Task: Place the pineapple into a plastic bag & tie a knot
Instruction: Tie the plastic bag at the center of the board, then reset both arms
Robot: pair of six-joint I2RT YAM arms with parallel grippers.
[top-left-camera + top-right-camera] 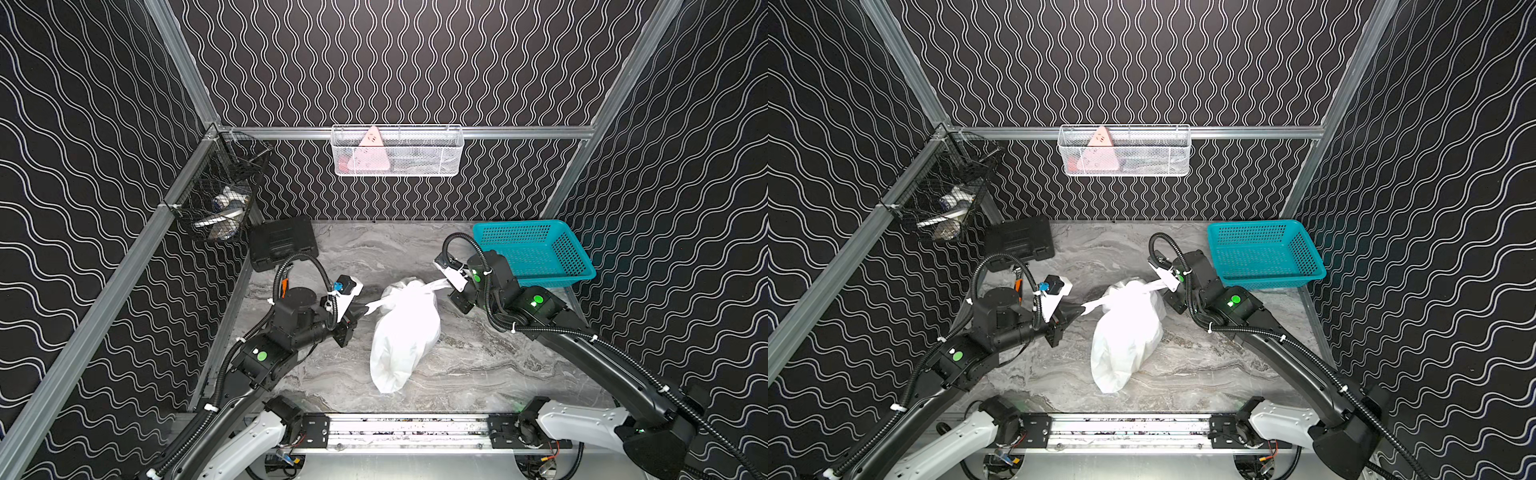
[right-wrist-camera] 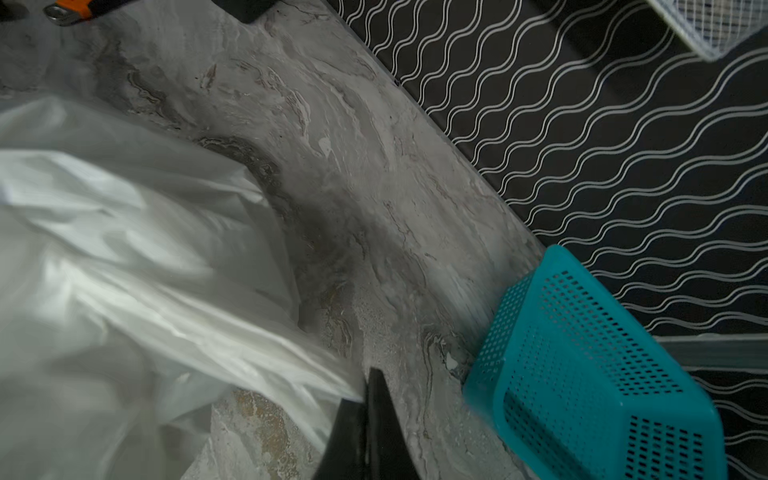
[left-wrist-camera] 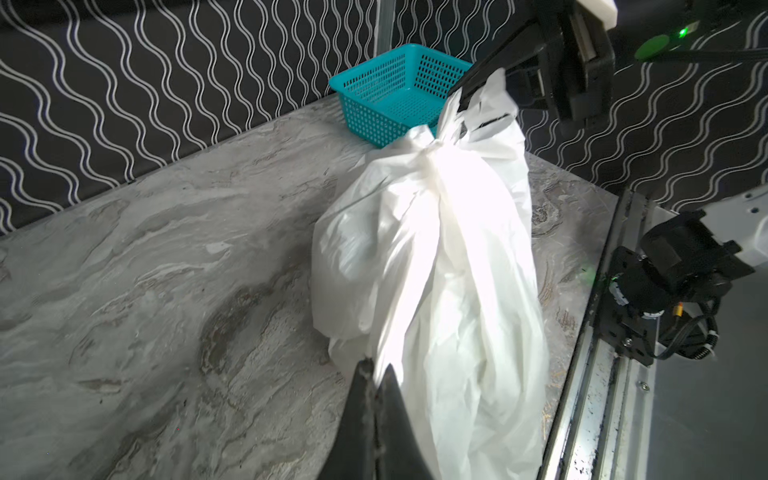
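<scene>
The bag's handle pieces bunch into a knot. My right gripper should next stay beside the bag's far end and open its fingers to release the stretched handle piece [image 1: 435,285] [image 2: 280,356].
The white plastic bag [image 1: 405,332] [image 1: 1125,332] lies bulging in the middle of the marble table. The pineapple is hidden; I cannot see through the plastic. At the bag's far end the handle strips bunch into a knot [image 3: 432,147], with one strip running out to each side. My left gripper [image 1: 365,309] [image 3: 376,374] is shut on the left strip. My right gripper [image 1: 451,291] [image 2: 368,388] is shut on the right strip, close to the bag [image 2: 124,249]. Both strips look stretched between the knot and the jaws.
A teal perforated basket [image 1: 534,253] [image 2: 582,374] stands at the back right, just behind my right arm. A black case [image 1: 282,243] lies at the back left. A black wire basket [image 1: 220,195] and a white mesh basket [image 1: 397,151] hang on the walls. A metal rail [image 1: 407,430] runs along the front edge.
</scene>
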